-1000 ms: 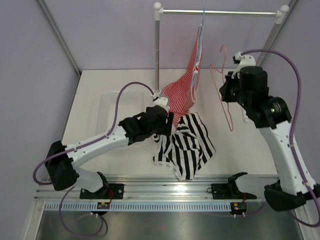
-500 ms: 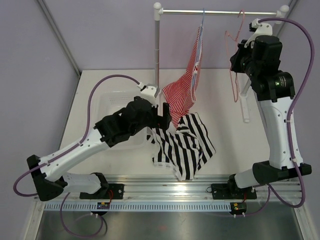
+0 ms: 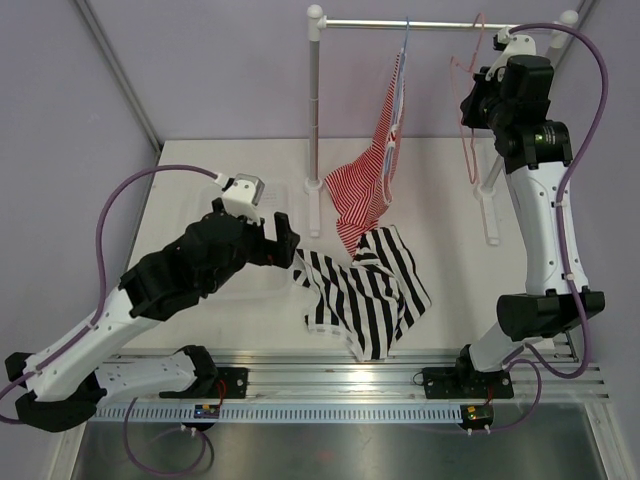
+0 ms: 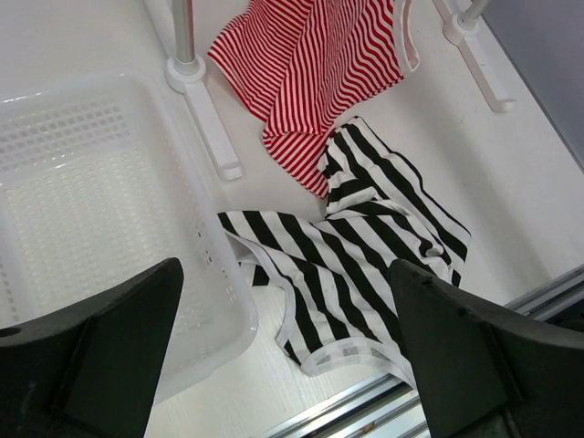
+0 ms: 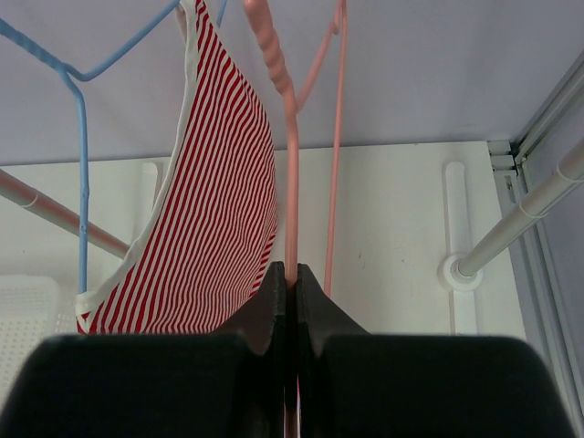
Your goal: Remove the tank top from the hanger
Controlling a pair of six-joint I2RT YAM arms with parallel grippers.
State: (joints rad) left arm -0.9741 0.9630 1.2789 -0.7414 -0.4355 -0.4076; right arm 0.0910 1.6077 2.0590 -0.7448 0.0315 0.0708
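Next, my right gripper shifts slightly toward the blue hanger and lowers the pink hanger's hook onto the bar (image 3: 470, 25), since the pink hanger is bare.
The black-and-white striped tank top (image 3: 368, 292) lies crumpled on the table near the front rail; it also shows in the left wrist view (image 4: 365, 260). It is off the hanger. My left gripper (image 3: 285, 240) is open and empty, raised to the left of the tank top. My right gripper (image 3: 472, 100) is shut on the bare pink wire hanger (image 3: 468, 120), held high with its hook at the rail near the right end. In the right wrist view the pink hanger (image 5: 292, 173) runs up from between my shut fingers (image 5: 294, 285).
A clothes rack (image 3: 440, 24) stands at the back; a blue hanger (image 3: 402, 60) on it carries a red-and-white striped garment (image 3: 368, 180). A clear plastic basket (image 4: 82, 210) sits on the table left of the tank top. Rack feet (image 4: 205, 119) rest on the table.
My left arm has drawn back to the left, off the tank top, with its gripper open. My right arm has lifted the pink hanger up to the rail.
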